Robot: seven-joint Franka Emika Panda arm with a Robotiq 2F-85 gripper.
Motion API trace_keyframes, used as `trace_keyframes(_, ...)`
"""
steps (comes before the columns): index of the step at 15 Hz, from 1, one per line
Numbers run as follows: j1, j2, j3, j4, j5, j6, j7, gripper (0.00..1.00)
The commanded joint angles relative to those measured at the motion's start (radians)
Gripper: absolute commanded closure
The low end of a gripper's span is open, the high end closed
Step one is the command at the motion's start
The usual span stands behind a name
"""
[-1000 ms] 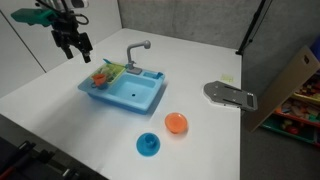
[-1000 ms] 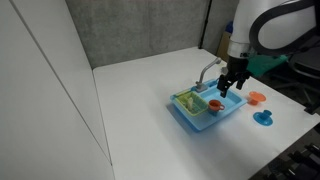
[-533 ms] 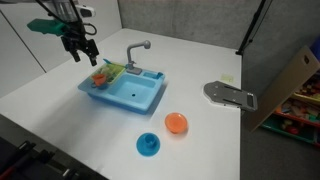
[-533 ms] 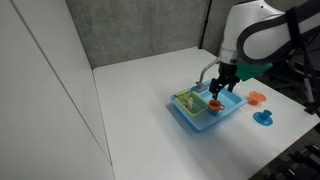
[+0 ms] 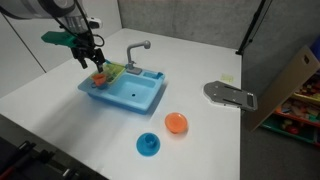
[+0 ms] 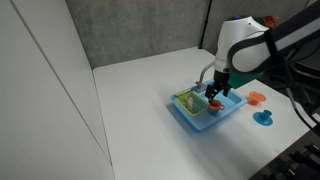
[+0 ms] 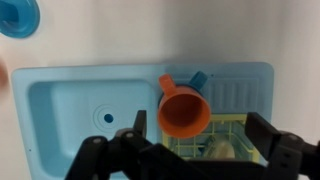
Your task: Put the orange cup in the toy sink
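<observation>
I need to lower my gripper until its open fingers are on both sides of the rim of the small orange cup, and then close it.
The light blue toy sink (image 5: 150, 104) (image 6: 232, 112) (image 7: 70, 95) stands mid-table with a grey curved faucet (image 5: 138, 48) at its back. The small orange cup (image 5: 100, 78) (image 6: 214, 104) (image 7: 183, 110) sits tilted at the rack side of the sink, its mouth facing the wrist camera, beside the basin. My gripper (image 5: 92, 63) (image 6: 215, 91) (image 7: 185, 147) is open and empty, just above the cup, with its fingers spread to either side of it.
A yellow-green rack insert (image 7: 218, 148) holds a whitish item next to the cup. A flat orange dish (image 5: 176, 122) (image 6: 257, 98) and a blue dish (image 5: 148, 144) (image 6: 265, 117) (image 7: 18, 15) lie in front of the sink. A grey object (image 5: 230, 95) and a cardboard box (image 5: 292, 82) are at the table's side.
My gripper has come down and across toward the rack side of the sink, ending just above the orange cup. It stays open. Nothing else moved.
</observation>
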Motion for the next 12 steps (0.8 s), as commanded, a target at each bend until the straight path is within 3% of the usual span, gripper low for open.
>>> trace_keyframes(1, 0.017, 0.054, -0.022, 0.047, -0.018, 0.006, 0.026, 0.0)
trace_keyframes(12, 0.033, 0.126, -0.041, 0.094, -0.012, -0.001, 0.021, 0.0)
